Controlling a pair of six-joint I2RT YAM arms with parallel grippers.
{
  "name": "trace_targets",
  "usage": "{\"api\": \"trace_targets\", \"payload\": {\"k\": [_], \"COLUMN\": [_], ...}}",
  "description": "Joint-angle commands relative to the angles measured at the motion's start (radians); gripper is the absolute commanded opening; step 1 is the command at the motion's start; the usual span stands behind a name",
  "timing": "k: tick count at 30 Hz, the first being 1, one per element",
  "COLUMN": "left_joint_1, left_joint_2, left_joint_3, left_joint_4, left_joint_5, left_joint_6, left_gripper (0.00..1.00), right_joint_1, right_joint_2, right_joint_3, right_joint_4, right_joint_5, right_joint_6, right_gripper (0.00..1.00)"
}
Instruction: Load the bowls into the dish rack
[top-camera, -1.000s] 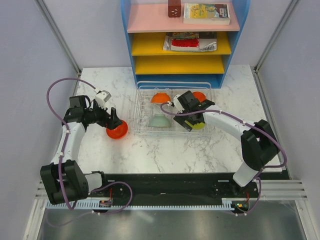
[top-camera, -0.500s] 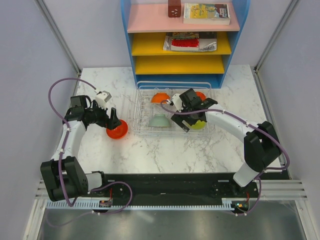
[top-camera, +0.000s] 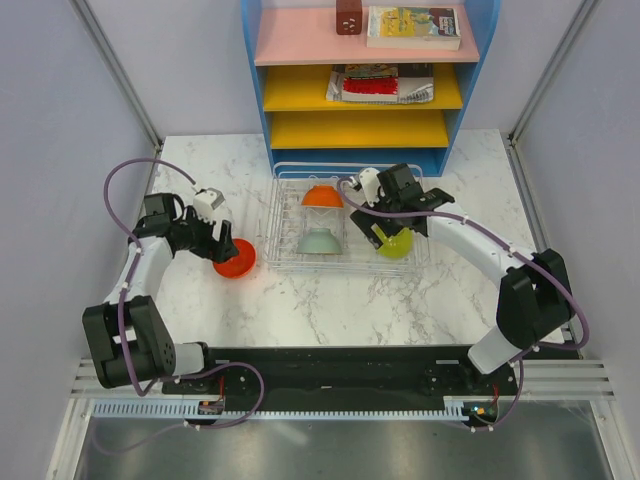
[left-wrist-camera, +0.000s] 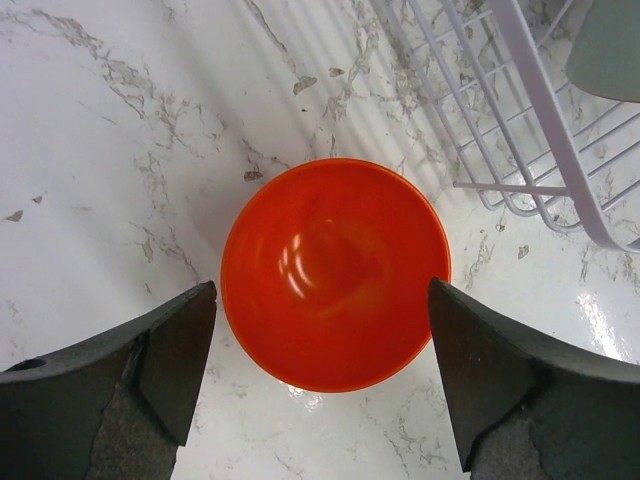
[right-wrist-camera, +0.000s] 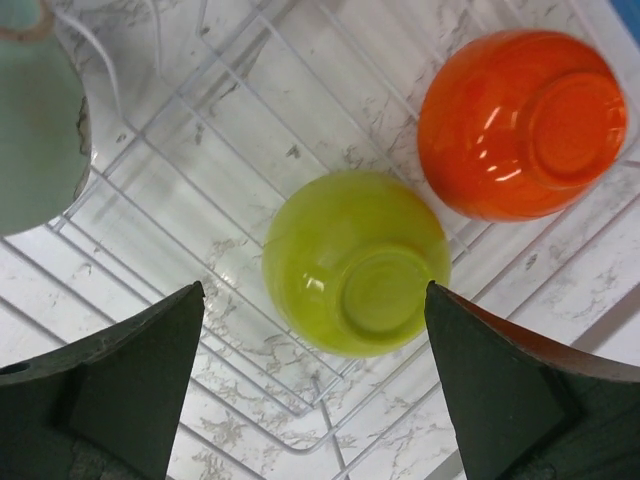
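Note:
The red bowl is standing upright, so my left gripper should next shift and go down to close on the red bowl's rim farthest from the dish rack (top-camera: 285, 215).
A red bowl (left-wrist-camera: 335, 273) sits upright on the marble table just left of the dish rack (top-camera: 285, 215). My left gripper (left-wrist-camera: 320, 290) hangs open right above the red bowl (top-camera: 234, 260), one finger on each side of its rim, gripping nothing. The white wire dish rack (right-wrist-camera: 200, 130) holds an upside-down lime green bowl (right-wrist-camera: 350, 262), a pale mint bowl (right-wrist-camera: 35, 130) and an orange bowl (right-wrist-camera: 520, 120). My right gripper (right-wrist-camera: 312, 290) is open and empty above the lime green bowl (top-camera: 395, 243). In the top view the mint bowl (top-camera: 320, 241) and an orange bowl (top-camera: 322, 195) also show.
A blue shelf unit (top-camera: 360, 100) with pink and yellow shelves stands directly behind the rack, books on its shelves. Grey walls close in the table on both sides. The right arm (top-camera: 470, 235) arches over the rack's right end.
My right gripper has drawn up and back from the lime green bowl, which stays in the rack. My left gripper has shifted a little over the red bowl.

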Motion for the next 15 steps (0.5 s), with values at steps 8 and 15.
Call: {"api": "trace_targets", "payload": {"k": [8,15], "left_joint_1": [0.006,0.006], "left_joint_2": [0.07,0.119], "left_joint_3": [-0.006,-0.015], "left_joint_4": [0.015,0.052], "left_joint_5": [-0.008,-0.067], "left_joint_6": [0.073,0.076], "left_gripper": [0.88,0.86], "right_joint_1": [-0.055,-0.06], "right_joint_2": [0.113,0.127], "right_joint_3": [0.129,0.126], "right_joint_4": [0.159,0.181], "right_joint_5": [0.16,0.15], "right_joint_6": [0.056,0.054], "right_gripper": [0.98,0.98]}}
